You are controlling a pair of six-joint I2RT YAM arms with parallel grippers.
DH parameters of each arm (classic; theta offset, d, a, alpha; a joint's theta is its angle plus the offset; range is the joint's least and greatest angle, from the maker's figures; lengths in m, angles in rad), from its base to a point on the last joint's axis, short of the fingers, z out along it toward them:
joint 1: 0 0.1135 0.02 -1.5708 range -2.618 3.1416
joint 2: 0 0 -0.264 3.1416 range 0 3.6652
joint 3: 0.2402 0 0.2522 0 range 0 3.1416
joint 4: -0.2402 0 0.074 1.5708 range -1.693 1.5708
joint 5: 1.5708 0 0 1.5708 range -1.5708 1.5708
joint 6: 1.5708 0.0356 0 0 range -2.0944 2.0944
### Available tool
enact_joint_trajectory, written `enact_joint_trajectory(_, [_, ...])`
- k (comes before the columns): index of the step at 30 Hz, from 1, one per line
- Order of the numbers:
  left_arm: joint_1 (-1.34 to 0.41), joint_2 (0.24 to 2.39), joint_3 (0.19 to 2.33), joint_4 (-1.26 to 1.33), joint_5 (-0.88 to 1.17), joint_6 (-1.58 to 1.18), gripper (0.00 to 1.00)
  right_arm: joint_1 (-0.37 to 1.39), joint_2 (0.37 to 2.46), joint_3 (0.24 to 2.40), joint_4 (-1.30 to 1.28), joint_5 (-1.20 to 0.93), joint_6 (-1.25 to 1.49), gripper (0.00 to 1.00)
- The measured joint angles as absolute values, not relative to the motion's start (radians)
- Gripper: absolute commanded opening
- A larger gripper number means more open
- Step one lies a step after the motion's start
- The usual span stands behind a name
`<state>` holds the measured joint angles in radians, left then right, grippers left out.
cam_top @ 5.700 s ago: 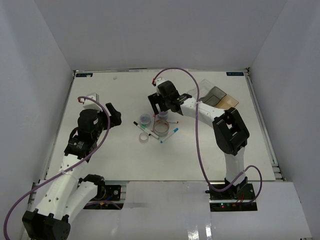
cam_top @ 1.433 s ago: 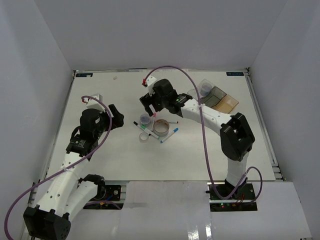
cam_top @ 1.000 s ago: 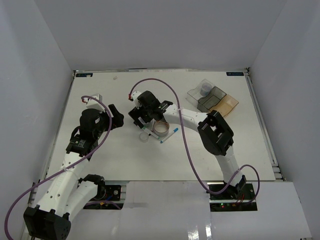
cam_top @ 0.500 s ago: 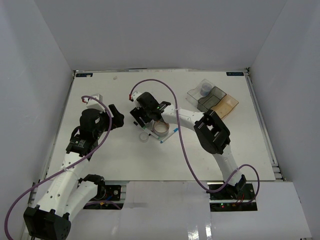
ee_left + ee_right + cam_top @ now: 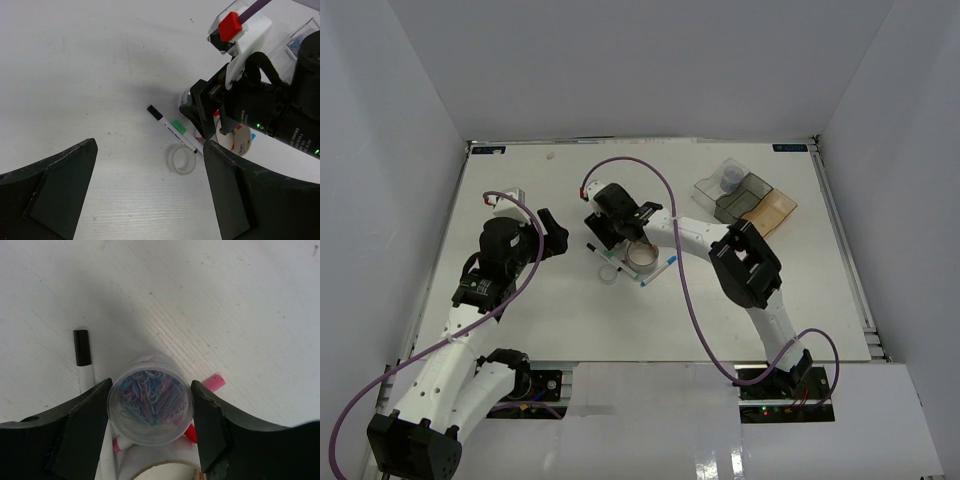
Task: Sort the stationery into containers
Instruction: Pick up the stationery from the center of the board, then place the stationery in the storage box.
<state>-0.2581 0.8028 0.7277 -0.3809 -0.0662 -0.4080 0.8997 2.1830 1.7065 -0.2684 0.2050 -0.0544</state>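
My right gripper lifts next, crosses to the bin's empty end (image 5: 709, 190) and releases, as the clear bin with the other tub lies to the right in the top view.
My right gripper (image 5: 610, 238) is down on the pile of stationery at mid-table. In the right wrist view its fingers (image 5: 87, 415) press both sides of a round tub (image 5: 150, 407) full of coloured clips, which stands on the table beside markers. A black-capped marker (image 5: 81, 347), a pink cap (image 5: 214, 382) and a red cap (image 5: 190, 432) lie around it. A brown-core tape roll (image 5: 642, 257), a clear tape roll (image 5: 608, 274) and a blue-capped marker (image 5: 660, 268) lie beside it. The other tub (image 5: 731, 180) sits in the clear bin (image 5: 712, 187). My left gripper (image 5: 548, 232) is open and empty, left of the pile.
The smoky grey bin (image 5: 745, 197) and the amber bin (image 5: 775, 210) join the clear one at the back right. The left wrist view shows the clear tape roll (image 5: 181, 160), a black-capped marker (image 5: 170, 130) and my right arm (image 5: 270, 110) over the pile.
A tub has gone from the pile into the clear bin. My right gripper has swung back left to the pile and settled around the second tub. The left arm has barely moved.
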Motion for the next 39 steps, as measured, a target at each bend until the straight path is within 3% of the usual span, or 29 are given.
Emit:
enact_joint_trajectory(7, [-0.258,0.804,0.728,-0.381,-0.066,-0.408,0.98,0.807,2.069,1.704,-0.288,0.239,-0.065,0.47])
enact_joint_trajectory(14, [-0.258,0.806,0.728,-0.381,-0.062,-0.408,0.98,0.588,1.919,1.7,-0.257,0.281,-0.057,0.47])
enact_joint_trajectory(23, [-0.257,0.815,0.728,-0.381,-0.06,-0.408,0.98,0.352,1.905,1.645,-0.247,0.279,-0.019,0.48])
enact_joint_trajectory(39, [-0.257,0.825,0.728,-0.381,-0.058,-0.408,0.98,0.316,2.058,1.637,-0.255,0.225,0.03,0.6])
